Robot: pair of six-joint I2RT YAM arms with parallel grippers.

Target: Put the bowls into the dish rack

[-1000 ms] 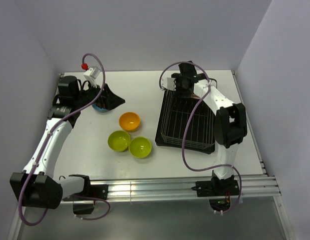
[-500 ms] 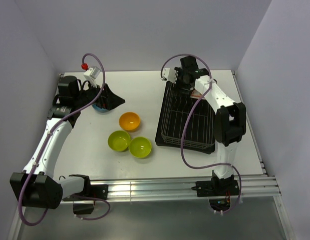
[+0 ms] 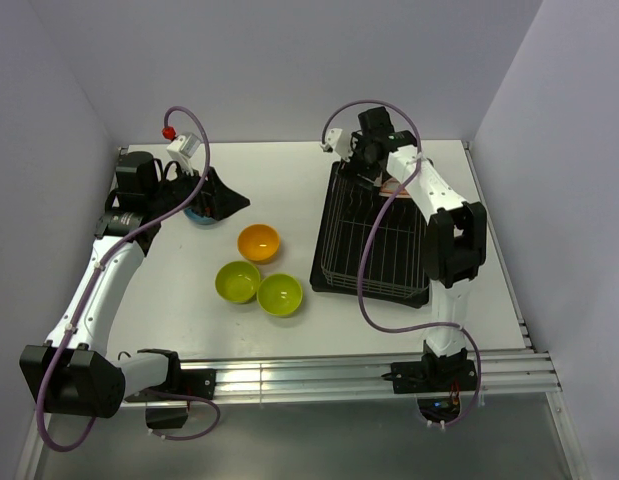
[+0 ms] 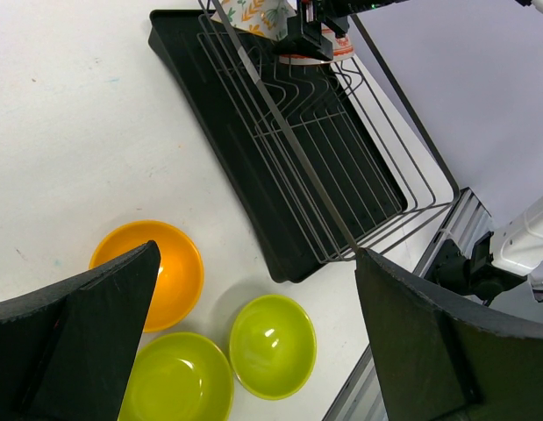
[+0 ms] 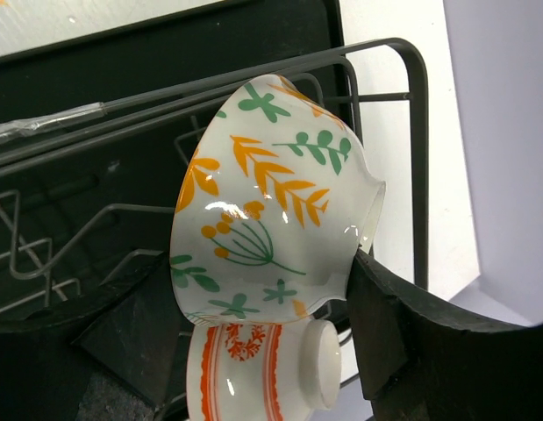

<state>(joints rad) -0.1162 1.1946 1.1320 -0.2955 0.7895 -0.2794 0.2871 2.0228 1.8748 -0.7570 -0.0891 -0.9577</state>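
Note:
My right gripper needs to move down next into the rack's far end (image 3: pixel 355 192) and release the cream-white bowl beside the striped bowl, since that spot is below my gripper.
My right gripper (image 5: pixel 258 267) is shut on a cream-white bowl (image 5: pixel 271 210) with green and orange leaf marks, held tilted over the far end of the black wire dish rack (image 3: pixel 374 240). Just under it a white bowl with orange-red stripes (image 5: pixel 253 377) lies on its side in the rack. An orange bowl (image 3: pixel 259 241) and two lime green bowls (image 3: pixel 238 282) (image 3: pixel 280 295) sit on the table left of the rack. My left gripper (image 3: pixel 214 195) hangs open over a blue bowl (image 3: pixel 197 216), which it mostly hides.
The rack's raised wire rim (image 5: pixel 411 132) runs close beside the held bowl. A purple cable (image 3: pixel 374 270) loops from the right arm across the rack. Walls enclose the table (image 3: pixel 289 180) at the back and on both sides.
My right gripper has carried the cream-white bowl a little farther toward the rack's far end and turned. The left arm and the table bowls have not moved.

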